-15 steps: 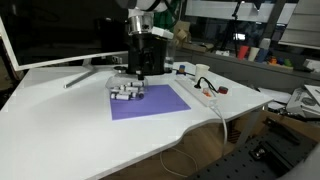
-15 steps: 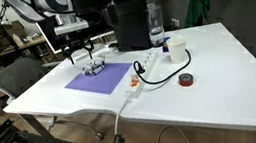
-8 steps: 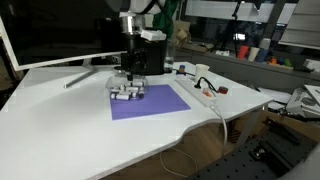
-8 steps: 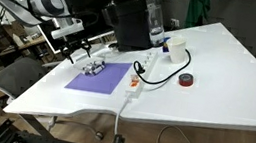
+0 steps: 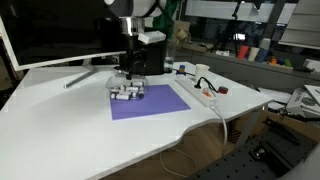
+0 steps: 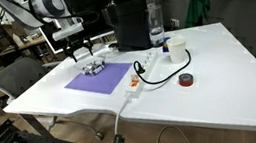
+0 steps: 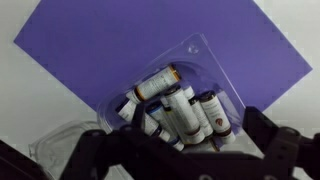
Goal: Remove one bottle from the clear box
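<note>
The middle white bottle is still below my gripper's open fingers, so my gripper should next go down into the clear box (image 7: 205,55), onto the body of the middle white bottle (image 7: 183,112).
The clear box (image 7: 205,55) is a low transparent tray that holds several small white bottles (image 7: 175,105) with dark caps, lying on their sides. It sits on a corner of the purple mat (image 7: 120,40). In both exterior views the box (image 5: 127,93) (image 6: 93,69) is small, at the mat's far corner. My gripper (image 5: 128,78) (image 6: 85,53) hangs just above it. In the wrist view the gripper (image 7: 180,137) is open, one dark finger on each side of the bottles, and it holds nothing.
A tall black box (image 5: 147,58) (image 6: 130,23) stands right behind the mat (image 5: 150,103). A white power strip (image 5: 200,93) with cables lies beside the mat. A monitor (image 5: 50,35), a water bottle (image 6: 156,25), a white cup (image 6: 175,50) and a tape roll (image 6: 187,81) are on the table.
My gripper has shifted a little sideways, still over the clear box. The bottles have not moved.
</note>
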### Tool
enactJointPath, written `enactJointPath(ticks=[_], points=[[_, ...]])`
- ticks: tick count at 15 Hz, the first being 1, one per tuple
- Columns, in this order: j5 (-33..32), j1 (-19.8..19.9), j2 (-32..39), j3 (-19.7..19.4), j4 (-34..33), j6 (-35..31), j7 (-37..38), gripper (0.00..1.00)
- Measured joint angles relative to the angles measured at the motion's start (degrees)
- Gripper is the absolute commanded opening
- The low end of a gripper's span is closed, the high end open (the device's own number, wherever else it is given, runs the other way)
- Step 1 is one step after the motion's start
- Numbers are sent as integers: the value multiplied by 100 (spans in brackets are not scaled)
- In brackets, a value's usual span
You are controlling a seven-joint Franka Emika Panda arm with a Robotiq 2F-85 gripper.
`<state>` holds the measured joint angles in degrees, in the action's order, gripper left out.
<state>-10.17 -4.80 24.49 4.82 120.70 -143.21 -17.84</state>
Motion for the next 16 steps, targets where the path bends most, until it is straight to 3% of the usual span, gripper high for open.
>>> enactJointPath(ticks=[11, 12, 14, 16], points=[[448, 264, 895, 277, -679, 14, -488, 100], [453, 269, 954, 287, -739, 14, -489, 78], [452, 269, 1055, 290, -831, 14, -489, 69], [452, 270, 1128, 290, -900, 14, -489, 53]])
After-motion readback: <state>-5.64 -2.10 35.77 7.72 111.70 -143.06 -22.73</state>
